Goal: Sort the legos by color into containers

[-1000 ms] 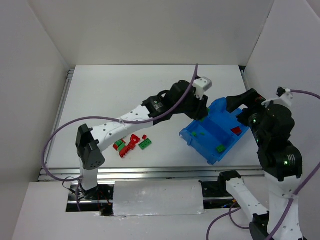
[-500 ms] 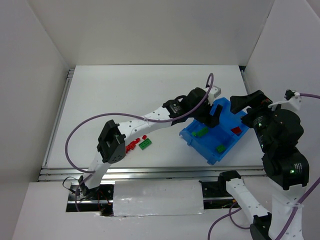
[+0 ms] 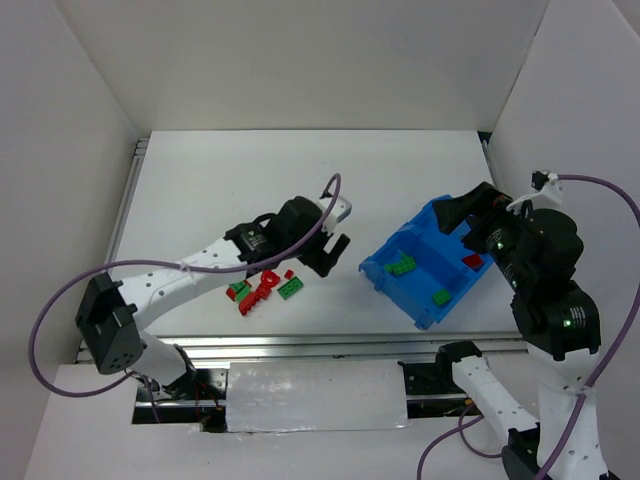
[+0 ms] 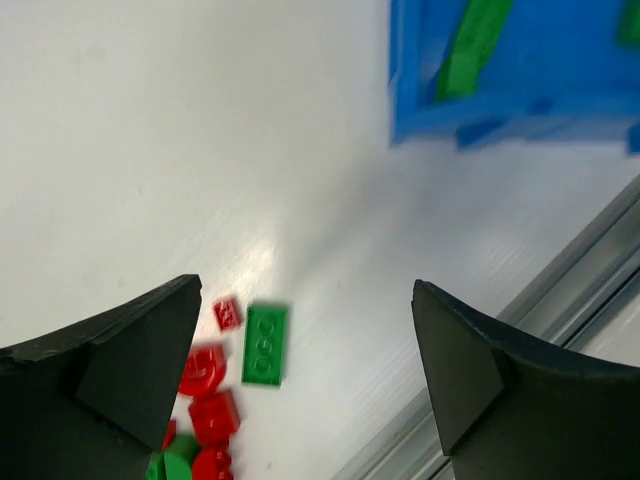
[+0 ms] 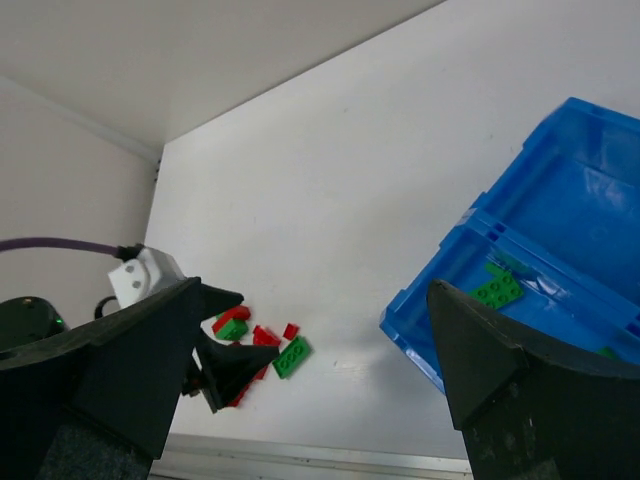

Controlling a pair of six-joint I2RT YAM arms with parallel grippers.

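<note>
My left gripper is going down next, back and to the left in the top view, onto the green plate's long sides, as bare tabletop beside the plate leaves finger room.
Loose red and green legos point(image 3: 265, 288) lie in a small pile on the white table. My left gripper point(image 3: 328, 252) hovers open and empty just right of the pile. In the left wrist view a green plate point(image 4: 265, 344) and red bricks point(image 4: 205, 370) lie near its left finger, under my left gripper point(image 4: 310, 345). The blue bin point(image 3: 428, 312) stands to the right. One compartment holds green legos point(image 3: 402, 266), the other a red one point(image 3: 472, 261). My right gripper point(image 3: 465, 210) hangs open above the bin's far corner. In its own view, my right gripper point(image 5: 315, 320) frames the pile point(image 5: 291, 357) and the bin point(image 5: 450, 320).
White walls close in the table on the left, back and right. An aluminium rail point(image 3: 300, 345) runs along the near edge, just in front of the pile and the bin. Purple cables loop off both arms.
My left gripper opened over the bin and a green brick now lies in its near compartment. The left arm then swung back left to the pile. The right gripper shifted slightly.
</note>
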